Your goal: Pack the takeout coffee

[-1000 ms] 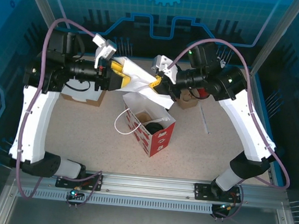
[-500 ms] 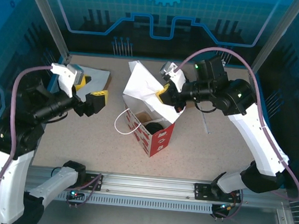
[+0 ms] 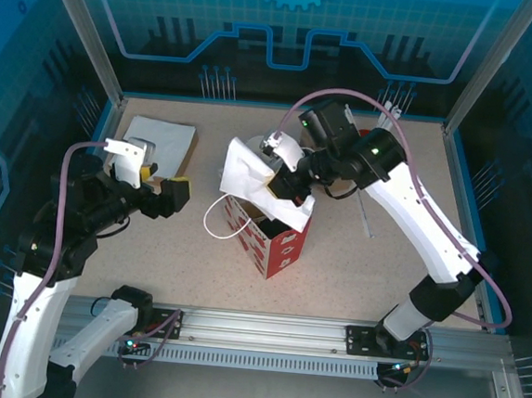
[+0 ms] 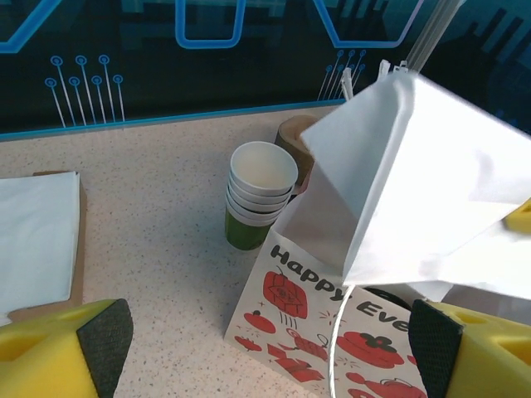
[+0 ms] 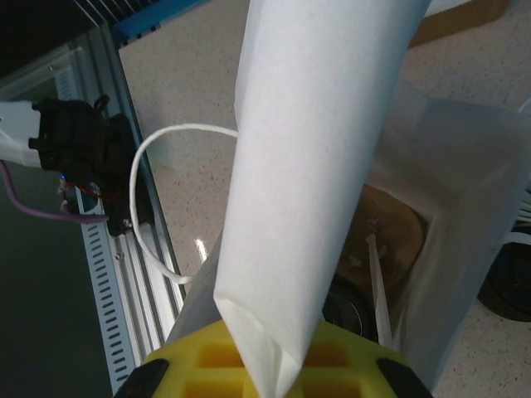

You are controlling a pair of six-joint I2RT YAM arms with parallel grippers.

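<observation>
My right gripper brings the white paper napkin (image 3: 245, 171) down into the bag's opening (image 3: 266, 225) next and releases it there, since it still hangs above the bag's rim.
A red-and-white printed paper bag (image 3: 283, 247) (image 4: 307, 319) stands open in the middle of the table. Inside it sits the takeout coffee, of which I see just the black lid (image 5: 348, 308) (image 4: 390, 293), beside a brown insert and a white straw (image 5: 377, 286). My right gripper (image 3: 282, 177) (image 5: 274, 373) is shut on a white paper napkin (image 3: 245, 171) (image 5: 315, 157) that hangs over the bag's mouth and hides only part of the cup from above. My left gripper (image 3: 167, 195) (image 4: 265, 356) stands open and empty to the left of the bag, apart from it.
A stack of white napkins on a brown tray (image 3: 159, 141) (image 4: 33, 232) lies at the back left. Stacked lidless green cups (image 4: 259, 199) stand behind the bag. The bag's white loop handle (image 3: 210, 222) (image 5: 141, 182) sticks out leftwards. A loose straw (image 3: 365, 212) lies right of the bag.
The left gripper let go of the napkin, opened and drew back to the left. The right gripper carried the napkin down over the bag's mouth.
</observation>
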